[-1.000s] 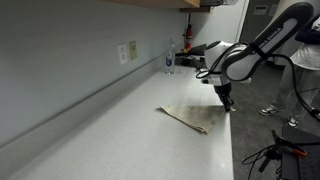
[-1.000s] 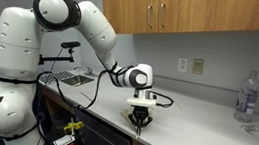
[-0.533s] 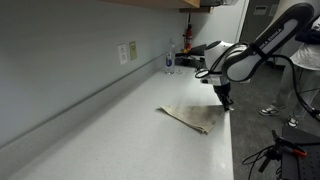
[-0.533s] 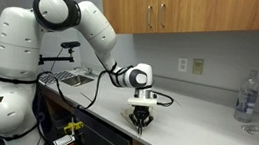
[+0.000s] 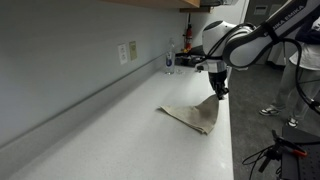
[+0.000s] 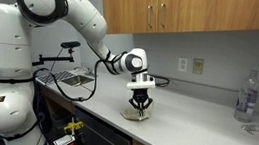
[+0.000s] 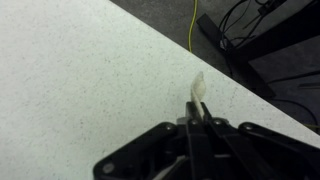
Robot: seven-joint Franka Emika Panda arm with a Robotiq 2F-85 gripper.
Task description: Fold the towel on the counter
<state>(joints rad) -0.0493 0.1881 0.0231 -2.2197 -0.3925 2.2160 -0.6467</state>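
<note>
The towel lies spread toward the wall, so the robot's gripper will carry the towel's raised corner across it, lower it onto the towel's wall-side end [image 5: 170,109] and let go.
The beige towel [image 5: 196,115] lies on the pale counter [image 5: 120,130] near its front edge, with one corner pulled up off the surface. My gripper [image 5: 219,92] is shut on that corner and holds it above the counter. In the other exterior view the gripper [image 6: 140,102] hangs over the bunched towel [image 6: 134,114]. In the wrist view the shut fingers [image 7: 197,112] pinch a small tip of the towel [image 7: 198,86] above the speckled counter [image 7: 90,70].
A water bottle [image 6: 247,96] and a small, flat clear object are at the far end of the counter. Wall outlets [image 5: 127,52] sit on the backsplash. Wooden cabinets [image 6: 178,10] hang above. Cables [image 7: 250,30] lie on the floor beyond the counter's edge.
My gripper has risen from the counter with the towel's corner in it, lifting that edge of the cloth. The arm has swung upward.
</note>
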